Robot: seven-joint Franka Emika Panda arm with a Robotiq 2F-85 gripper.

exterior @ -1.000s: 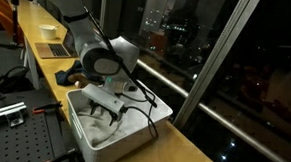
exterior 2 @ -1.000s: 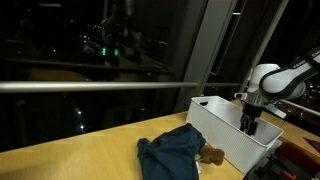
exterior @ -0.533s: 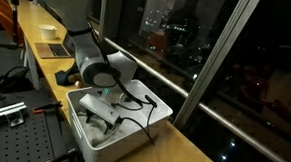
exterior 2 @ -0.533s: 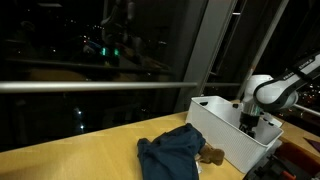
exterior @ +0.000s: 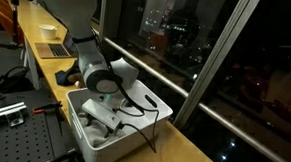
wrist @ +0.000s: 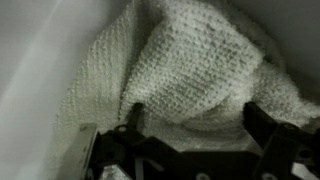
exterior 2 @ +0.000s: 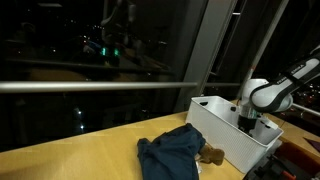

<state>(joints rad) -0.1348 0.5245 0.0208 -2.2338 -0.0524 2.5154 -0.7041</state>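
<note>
The white cloth's knitted fold (wrist: 190, 112) already lies between both open fingers, so my gripper will next stay low in the bin and close its fingers on it.
My gripper (wrist: 197, 118) is lowered into a white bin (exterior: 134, 148) (exterior 2: 215, 128) on the wooden table. In the wrist view the jaws stand wide open, with a white knitted cloth (wrist: 190, 60) lying between and just beyond the two black fingertips (wrist: 262, 118). The cloth looks pressed against them, but it is not pinched. In both exterior views the gripper's tips are hidden below the bin's rim (exterior: 104, 114) (exterior 2: 250, 120). A dark blue garment (exterior 2: 170, 155) lies crumpled on the table next to the bin, with a small brown thing (exterior 2: 210, 155) at its edge.
A large dark window (exterior: 217, 55) runs along the table's far side with a metal rail (exterior 2: 100, 87). A laptop (exterior: 55, 50) and a white bowl (exterior: 48, 31) sit further along the table. The bin's white wall (wrist: 30, 60) is close beside the gripper.
The arm has gone down deeper into the bin, bringing the open jaws onto the white cloth. The jaws have stayed wide open.
</note>
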